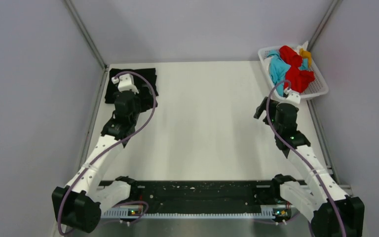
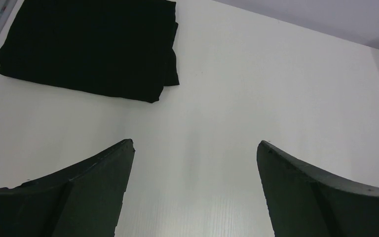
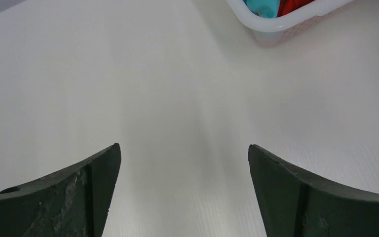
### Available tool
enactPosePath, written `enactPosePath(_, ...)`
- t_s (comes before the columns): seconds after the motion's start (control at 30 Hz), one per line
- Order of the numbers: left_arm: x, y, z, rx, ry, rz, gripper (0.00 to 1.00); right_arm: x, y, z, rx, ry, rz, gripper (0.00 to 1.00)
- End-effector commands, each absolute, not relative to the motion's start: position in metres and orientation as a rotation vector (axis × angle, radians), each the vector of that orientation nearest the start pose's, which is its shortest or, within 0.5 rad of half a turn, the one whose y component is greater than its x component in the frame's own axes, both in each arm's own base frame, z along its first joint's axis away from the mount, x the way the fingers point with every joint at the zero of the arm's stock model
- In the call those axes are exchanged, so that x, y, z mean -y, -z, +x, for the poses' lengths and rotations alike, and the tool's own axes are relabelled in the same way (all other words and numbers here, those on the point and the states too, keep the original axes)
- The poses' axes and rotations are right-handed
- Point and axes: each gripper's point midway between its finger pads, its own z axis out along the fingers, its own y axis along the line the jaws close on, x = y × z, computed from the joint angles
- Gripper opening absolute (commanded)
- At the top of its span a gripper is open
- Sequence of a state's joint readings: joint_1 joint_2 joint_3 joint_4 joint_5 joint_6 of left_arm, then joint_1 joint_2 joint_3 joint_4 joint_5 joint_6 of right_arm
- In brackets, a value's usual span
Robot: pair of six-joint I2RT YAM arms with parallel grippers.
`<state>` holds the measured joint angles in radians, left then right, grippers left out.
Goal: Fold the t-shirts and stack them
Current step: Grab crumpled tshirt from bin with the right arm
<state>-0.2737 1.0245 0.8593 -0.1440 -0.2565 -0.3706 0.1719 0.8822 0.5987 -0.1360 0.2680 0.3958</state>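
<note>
My right gripper moves up and outward over the basket's rim next, then down onto the turquoise t-shirt (image 1: 278, 69) (image 3: 265, 6), exposed along the basket's side.
A folded black t-shirt (image 1: 145, 78) lies flat at the table's far left; it also shows in the left wrist view (image 2: 89, 44). My left gripper (image 2: 195, 148) is open and empty, above bare table just right of the shirt's near corner; in the top view it (image 1: 134, 101) hangs over the shirt's near edge. The turquoise (image 1: 278, 66), red (image 1: 297, 74) and mustard yellow (image 1: 305, 52) t-shirts lie crumpled in the white basket (image 1: 321, 91). My right gripper (image 3: 183, 148) is open and empty over bare table, short of the basket (image 3: 276, 24); in the top view it (image 1: 264, 109) is near and left of the basket.
Grey walls with metal posts close the table on the left, far and right sides. The basket sits in the far right corner against the wall. A black rail (image 1: 202, 190) with the arm bases runs along the near edge.
</note>
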Motion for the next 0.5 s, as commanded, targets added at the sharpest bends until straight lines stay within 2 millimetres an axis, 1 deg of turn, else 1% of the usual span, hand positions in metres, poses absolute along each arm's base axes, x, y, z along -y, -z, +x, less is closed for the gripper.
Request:
enactPosePath(0.0, 0.064, -0.249, 0.355, -1.836, 0.183, -0.278, 0.99, -0.025, -0.200, 0.333, -1.853, -0.134, 0.384, 0.99)
enactPosePath(0.13, 0.063, -0.249, 0.355, -1.835, 0.179, -0.278, 0.99, -0.026, -0.217, 0.346, -1.823, -0.120, 0.360, 0.99)
enactPosePath(0.23, 0.062, -0.248, 0.356, -1.836, 0.172, -0.281, 0.99, -0.015, -0.236, 0.360, -1.799, -0.043, 0.376, 0.99)
enactPosePath(0.27, 0.061, -0.248, 0.356, -1.837, 0.167, -0.284, 0.99, -0.011, -0.252, 0.368, -1.783, -0.009, 0.379, 0.99)
enactPosePath(0.37, 0.061, -0.247, 0.356, -1.837, 0.168, -0.287, 0.99, 0.003, -0.277, 0.389, -1.795, 0.104, 0.392, 0.99)
enactPosePath(0.43, 0.061, -0.245, 0.356, -1.838, 0.167, -0.290, 0.99, 0.017, -0.285, 0.406, -1.827, 0.146, 0.410, 0.99)
enactPosePath(0.47, 0.061, -0.245, 0.357, -1.840, 0.166, -0.290, 0.99, 0.023, -0.282, 0.420, -1.856, 0.152, 0.416, 0.99)
